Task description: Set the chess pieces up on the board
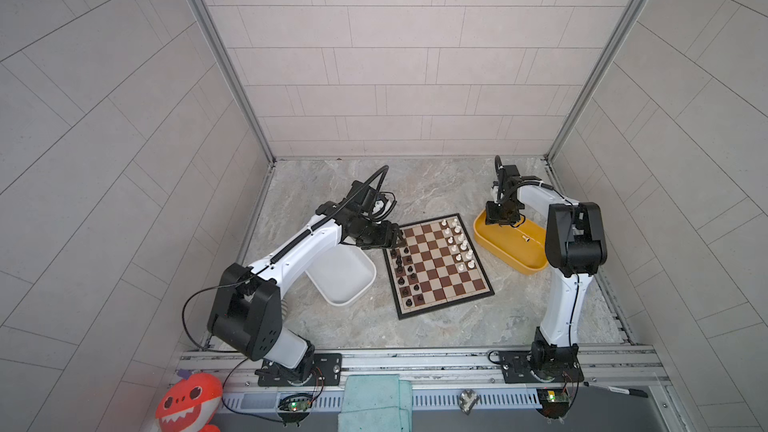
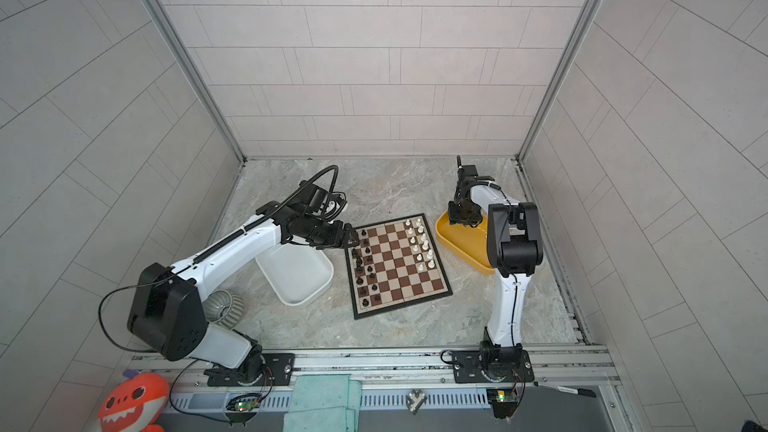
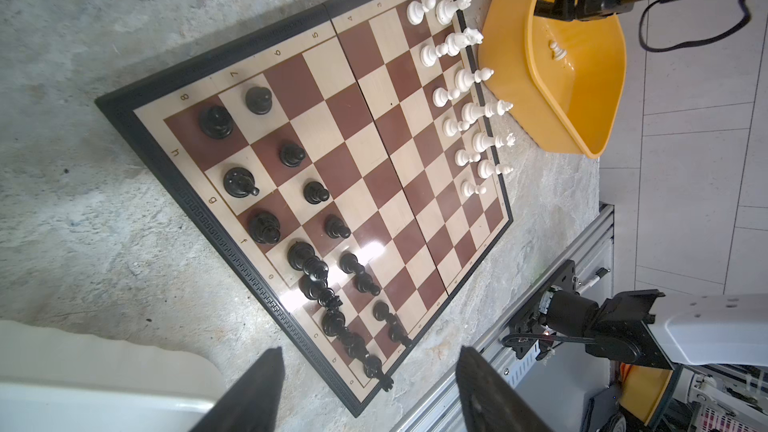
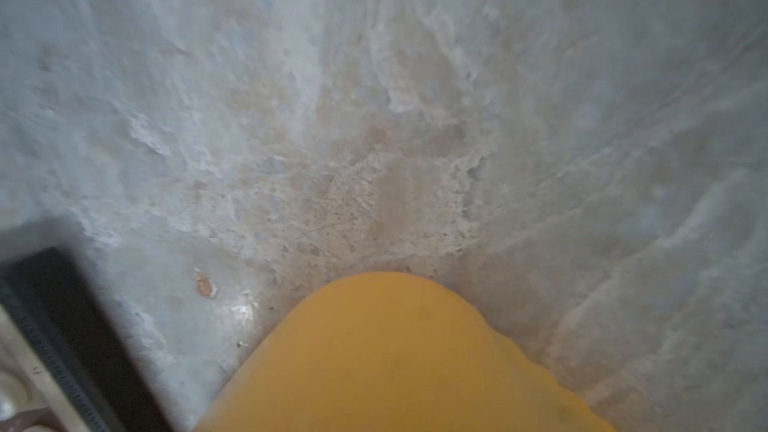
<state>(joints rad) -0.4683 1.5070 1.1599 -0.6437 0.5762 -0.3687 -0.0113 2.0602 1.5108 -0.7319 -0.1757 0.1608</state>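
Note:
The robot's right gripper should move slightly toward the board within the yellow tub's far end [image 1: 490,229] [image 4: 392,328] and close, since squares beside the white pieces are still empty.
The board [image 1: 440,268] [image 2: 395,272] [image 3: 365,151] lies flat on the marble table. Several black chess pieces [image 1: 405,268] [image 3: 307,268] fill its two left files; several white chess pieces [image 1: 459,243] [image 3: 465,81] stand along its right side. One white piece [image 1: 525,237] [image 3: 557,51] lies in the yellow tub [image 1: 486,238] [image 4: 395,359]. My left gripper [image 1: 397,238] [image 3: 372,351] hangs open and empty over the board's far left corner. My right gripper [image 1: 500,218] is over the yellow tub's far end; its fingers are hidden.
A white tub [image 1: 345,280] [image 3: 83,367] sits left of the board, partly under my left arm. A grey ribbed bowl [image 2: 222,307] stands by the left arm's base. Beyond the front rail lie a teal cloth [image 1: 374,401], a red plush toy [image 1: 189,401] and a marker [image 1: 615,389].

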